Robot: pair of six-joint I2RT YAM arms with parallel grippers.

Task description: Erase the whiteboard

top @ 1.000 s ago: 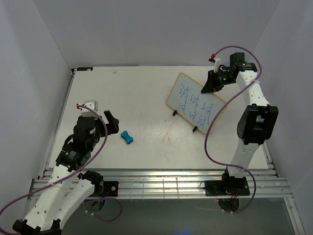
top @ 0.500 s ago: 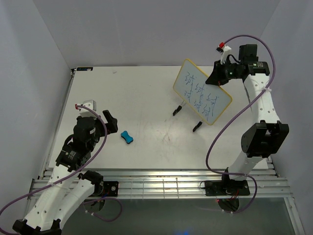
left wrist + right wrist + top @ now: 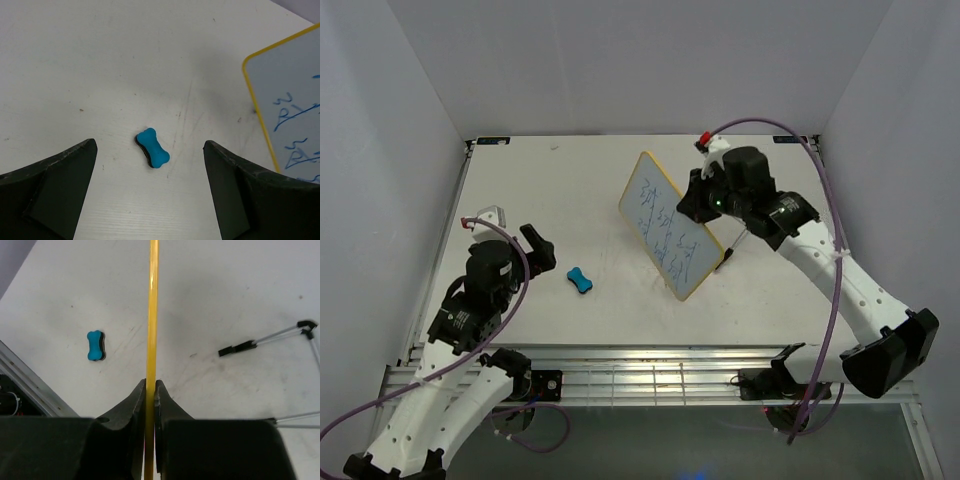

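Observation:
The eraser is below the left gripper and to its right in the top view, so next the left gripper will go that way and down, with its fingers on both sides of the eraser's slim middle [image 3: 580, 280] [image 3: 153, 148].
The whiteboard [image 3: 665, 226], yellow-framed with blue scribbles, is held tilted above the table near its middle. My right gripper [image 3: 698, 205] is shut on its edge; the right wrist view shows the yellow frame [image 3: 151, 315] edge-on between the closed jaws. Its black wire stand feet [image 3: 237, 347] hang to the right. The small blue bone-shaped eraser [image 3: 580, 281] lies flat on the table, also seen in the left wrist view [image 3: 153, 147] and the right wrist view [image 3: 95, 345]. My left gripper [image 3: 542, 250] is open and empty, just left of the eraser. The board's corner [image 3: 290, 100] shows at right in the left wrist view.
The white table [image 3: 570, 190] is enclosed by grey walls at left, back and right. A metal rail [image 3: 650, 365] runs along the near edge by the arm bases.
My right arm has carried the whiteboard from the back right toward the table's middle, tilting it more upright. My left gripper has shifted slightly away from the eraser.

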